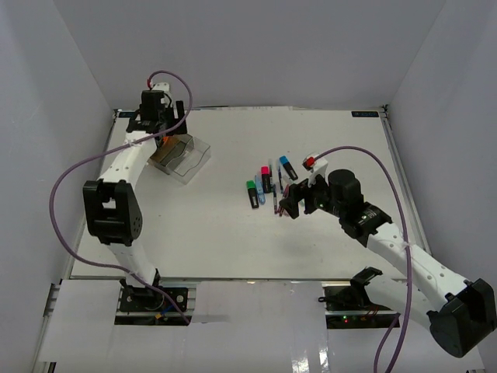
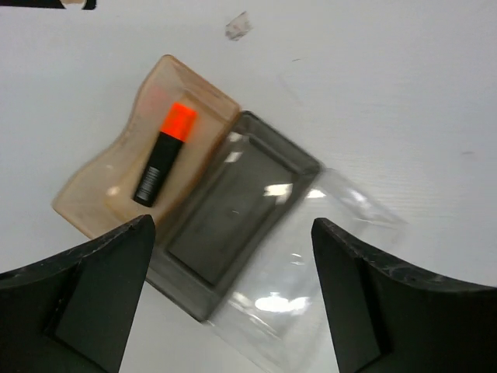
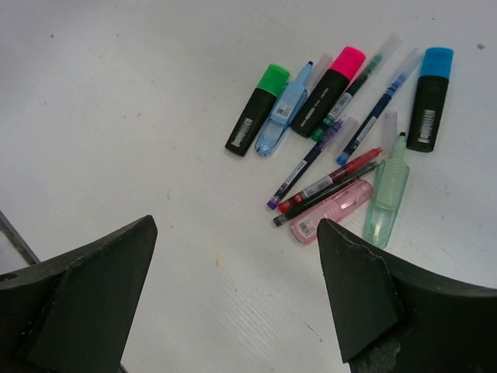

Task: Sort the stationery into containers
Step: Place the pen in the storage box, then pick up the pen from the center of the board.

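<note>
The green-capped highlighter is the nearest to the tray (image 1: 189,159), so I will move my left gripper to the right in the top view and down around that highlighter's black body (image 1: 253,199).
The organiser tray (image 1: 189,159) stands at the far left of the table. In the left wrist view its amber compartment (image 2: 109,203) holds an orange-capped highlighter (image 2: 165,153); the grey (image 2: 233,210) and clear (image 2: 326,256) compartments hold nothing. My left gripper (image 2: 233,299) is open and empty above the tray. The rest of the stationery lies in a cluster (image 1: 270,185) mid-table: green (image 3: 257,109), pink (image 3: 328,91) and blue-capped (image 3: 429,99) highlighters, pastel blue (image 3: 281,118), pink (image 3: 331,210) and mint (image 3: 386,192) ones, and thin pens (image 3: 329,180). My right gripper (image 3: 233,291) is open and empty, just short of the cluster.
White walls enclose the table on three sides. A purple cable loops from each arm. The table's raised edge (image 1: 404,179) runs along the right side.
</note>
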